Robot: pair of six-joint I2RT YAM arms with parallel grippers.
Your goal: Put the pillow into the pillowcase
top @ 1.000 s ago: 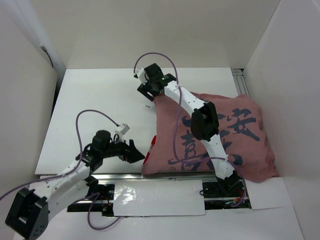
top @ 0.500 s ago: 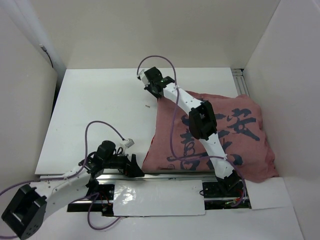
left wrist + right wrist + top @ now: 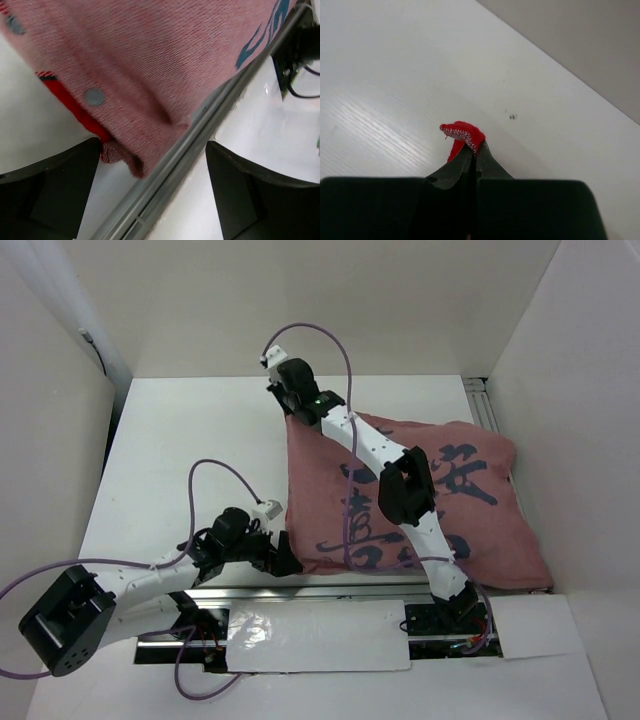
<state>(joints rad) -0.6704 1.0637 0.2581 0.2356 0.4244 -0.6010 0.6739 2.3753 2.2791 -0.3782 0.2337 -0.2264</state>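
Observation:
The pillowcase's near red-edged corner (image 3: 304, 567) (image 3: 134, 161) is still unclamped. My left gripper should next move just outward off the bar, with its fingers on both sides of that corner, and close.
The pillowcase (image 3: 485, 525) lies on the right half of the table, dull pink face with dark calligraphy up, and it bulges. The pillow is hidden from view. My right gripper (image 3: 291, 418) is shut on the pillowcase's far left corner; in the right wrist view a red hemmed tip (image 3: 462, 131) sticks out past the closed right gripper (image 3: 477, 148). My left gripper (image 3: 291, 563) stands open at the near left corner. In the left wrist view the pink cloth (image 3: 150, 60) hangs between the spread fingers (image 3: 60, 175), with nothing clamped in the left gripper (image 3: 152, 150).
A grey metal rail (image 3: 330, 590) runs along the table's near edge, right under the left gripper and also in the left wrist view (image 3: 200, 125). White walls close in the table on three sides. Another rail (image 3: 481, 400) sits at the far right corner.
The right gripper has shut on the far left corner and drawn it up and left, spreading the pillowcase. The left arm has swung right to the near left corner, jaws still open.

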